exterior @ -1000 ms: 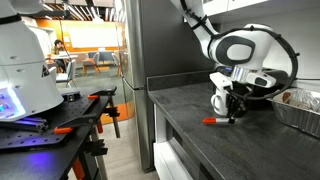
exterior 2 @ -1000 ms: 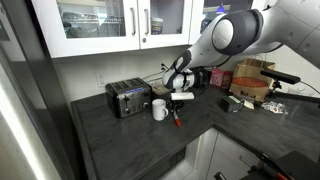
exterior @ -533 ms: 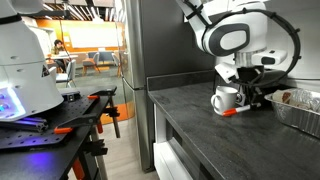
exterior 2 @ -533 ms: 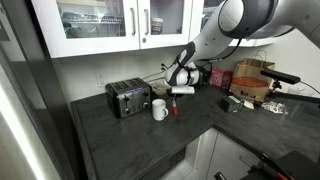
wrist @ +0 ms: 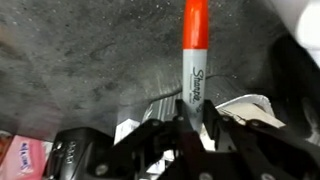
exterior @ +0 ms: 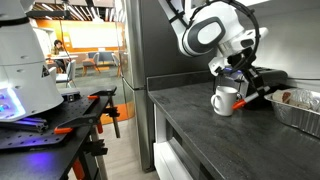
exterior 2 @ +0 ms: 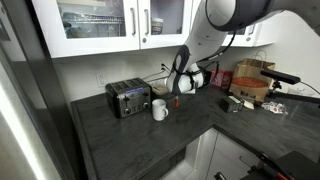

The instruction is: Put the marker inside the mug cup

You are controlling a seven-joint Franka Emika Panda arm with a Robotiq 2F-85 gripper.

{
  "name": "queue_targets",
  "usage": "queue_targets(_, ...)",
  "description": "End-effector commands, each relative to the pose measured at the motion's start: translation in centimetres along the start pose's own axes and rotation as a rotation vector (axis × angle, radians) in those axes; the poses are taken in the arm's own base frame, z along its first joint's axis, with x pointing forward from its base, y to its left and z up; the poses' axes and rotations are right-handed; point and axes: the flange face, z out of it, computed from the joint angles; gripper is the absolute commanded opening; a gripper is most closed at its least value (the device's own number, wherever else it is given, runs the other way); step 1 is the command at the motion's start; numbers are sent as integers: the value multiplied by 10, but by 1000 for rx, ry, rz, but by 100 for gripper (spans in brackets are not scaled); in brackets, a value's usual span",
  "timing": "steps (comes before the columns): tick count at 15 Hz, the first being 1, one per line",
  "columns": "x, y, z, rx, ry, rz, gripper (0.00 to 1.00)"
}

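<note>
The mug's opening [exterior 2: 159, 101] lies to the right of my gripper in the wrist view, so I should lift the marker's low orange end over the mug's rim, then lower and release.
A white mug [exterior: 224, 100] stands on the dark counter, also seen in an exterior view [exterior 2: 159, 110]. My gripper [wrist: 192, 118] is shut on a marker [wrist: 194, 60] with a grey barrel and an orange-red cap. The marker is lifted off the counter. In an exterior view the gripper [exterior: 247, 84] hangs just beside and slightly above the mug, with the marker's orange end [exterior: 241, 103] poking out near the mug. In the wrist view only a white edge at the top right corner [wrist: 300, 12] may be the mug.
A toaster [exterior 2: 128, 98] stands beside the mug. A foil tray [exterior: 298, 106] lies on the counter near the arm. Boxes and clutter [exterior 2: 250, 82] sit further along the counter. Cabinets [exterior 2: 120, 25] hang above. The counter edge [exterior: 175, 130] drops to the floor.
The gripper took the marker off the counter and rose with it, moving toward the mug. The arm has swung upward.
</note>
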Motion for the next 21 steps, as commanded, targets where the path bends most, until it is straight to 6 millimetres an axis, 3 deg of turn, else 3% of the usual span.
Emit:
queue_targets(1,-6,-6,-25,-61,26,29,6)
queue_targets(11,-14,-74,-62,-175,75,39,6)
queue_targets(21,-7,-109,-70,-109,110,-39,6)
